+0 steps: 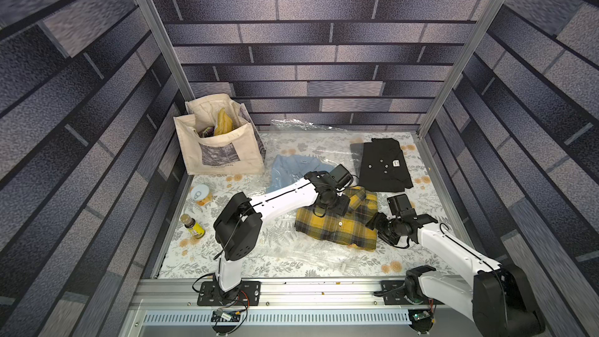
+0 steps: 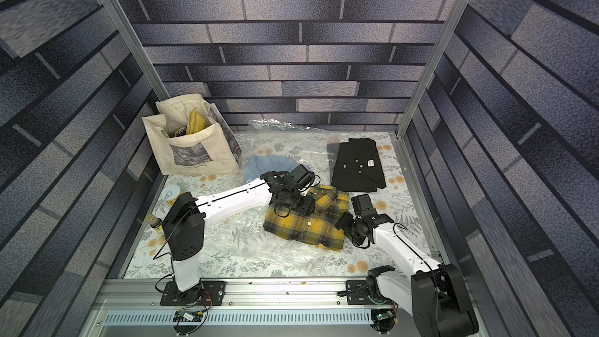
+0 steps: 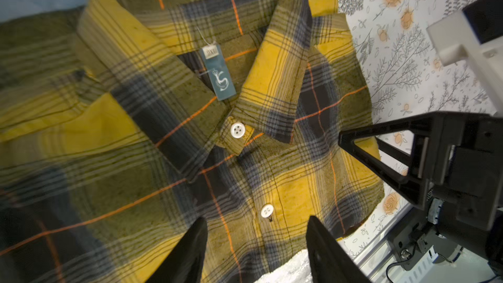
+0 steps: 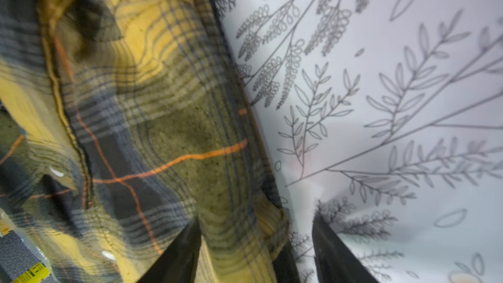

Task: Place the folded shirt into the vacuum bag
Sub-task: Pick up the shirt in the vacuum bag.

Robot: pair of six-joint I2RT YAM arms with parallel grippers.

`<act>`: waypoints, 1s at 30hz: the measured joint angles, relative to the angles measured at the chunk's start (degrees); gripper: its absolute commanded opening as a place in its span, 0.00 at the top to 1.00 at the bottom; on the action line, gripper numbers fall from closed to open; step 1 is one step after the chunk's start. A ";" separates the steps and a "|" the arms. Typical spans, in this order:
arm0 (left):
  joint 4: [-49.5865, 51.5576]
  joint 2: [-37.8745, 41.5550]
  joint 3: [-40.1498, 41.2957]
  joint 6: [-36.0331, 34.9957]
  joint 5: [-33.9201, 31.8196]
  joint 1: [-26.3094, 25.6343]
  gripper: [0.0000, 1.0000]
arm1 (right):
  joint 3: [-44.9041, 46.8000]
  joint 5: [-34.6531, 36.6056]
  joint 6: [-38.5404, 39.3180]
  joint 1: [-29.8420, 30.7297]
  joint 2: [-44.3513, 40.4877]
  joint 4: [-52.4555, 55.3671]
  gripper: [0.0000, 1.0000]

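I will next move my right gripper outward along the shirt's loose edge and close it there, because the orange-striped part of the shirt's folded edge is just outward of my gripper.
The folded shirt, yellow and grey plaid, lies collar-up in the middle of the table, on the clear crinkly vacuum bag. The bag spreads from the back wall to the front edge, with its white valve near the front. No plastic covers the shirt. My left gripper hangs open just above the shirt's button placket, below the collar. At the shirt's right edge my right gripper is open, and the folded edge lies loose between its fingers.
A light blue shirt lies behind the left arm under the plastic. A black folded shirt is at the back right. The cream tote bag stands back left. A tin and a small bottle sit along the left edge.
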State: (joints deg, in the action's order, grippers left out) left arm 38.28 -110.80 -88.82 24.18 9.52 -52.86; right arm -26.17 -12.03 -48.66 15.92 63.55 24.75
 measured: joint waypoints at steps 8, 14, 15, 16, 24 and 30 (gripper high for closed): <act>-2.93 -6.29 0.17 2.23 5.53 0.46 0.48 | 0.94 -3.54 -2.64 0.02 5.01 -11.37 0.65; -4.50 -6.05 0.61 3.56 7.87 1.36 0.48 | -0.55 -2.43 -0.04 0.02 5.40 -8.74 0.94; -4.57 -5.66 0.87 3.56 8.09 1.70 0.48 | -1.97 -1.55 1.18 0.02 5.38 -6.38 0.97; -4.66 -5.07 1.27 3.58 8.28 2.08 0.48 | -3.69 -0.59 2.60 0.02 5.35 -3.82 0.98; -6.54 -0.20 3.67 4.59 9.97 6.84 0.50 | -18.99 9.05 13.09 2.08 4.72 13.38 1.00; -10.84 -4.92 3.72 6.58 10.86 5.90 0.53 | -26.64 15.98 16.09 9.20 10.01 20.17 1.00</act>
State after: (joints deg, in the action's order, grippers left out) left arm 27.44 -115.72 -85.10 30.76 20.38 -46.96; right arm -52.82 3.95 -32.58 25.12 73.56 44.93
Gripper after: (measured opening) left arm 0.477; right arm 0.108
